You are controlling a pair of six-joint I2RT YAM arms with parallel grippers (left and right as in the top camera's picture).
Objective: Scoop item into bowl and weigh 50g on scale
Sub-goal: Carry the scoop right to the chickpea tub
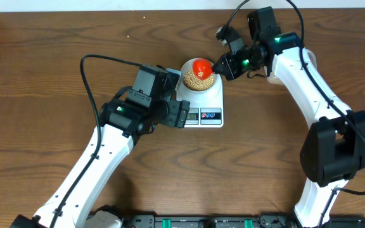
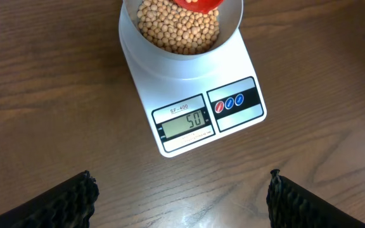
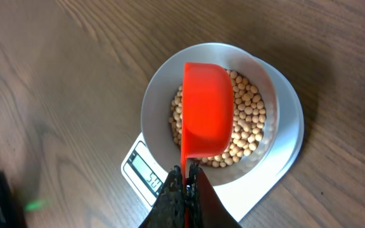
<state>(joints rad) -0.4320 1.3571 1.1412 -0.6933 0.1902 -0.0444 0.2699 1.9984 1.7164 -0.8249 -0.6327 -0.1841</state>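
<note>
The scale (image 1: pixel 213 98) shows the asked weight, so my right gripper will next move over the clear tub (image 1: pixel 275 79), to its right in the overhead view, and let go of the scoop.
The white bowl (image 1: pixel 185 75) stands on the white scale (image 1: pixel 213 98) and holds many tan beans (image 1: pixel 195 80). The scale's display (image 2: pixel 184 121) reads 50. My right gripper (image 3: pixel 187 174) is shut on the thin handle of a red scoop (image 3: pixel 206 107). The scoop hangs over the beans (image 3: pixel 249 120), its rounded underside turned up. My left gripper (image 2: pixel 181 179) is open and holds nothing. It sits just left of the scale (image 2: pixel 189 82), by its left edge.
The table is dark wood. A black cable (image 1: pixel 100 60) loops from the left arm across the back left. The right arm (image 1: pixel 309 95) runs along the right side. A black rail with the arm bases (image 1: pixel 189 221) lines the front edge.
</note>
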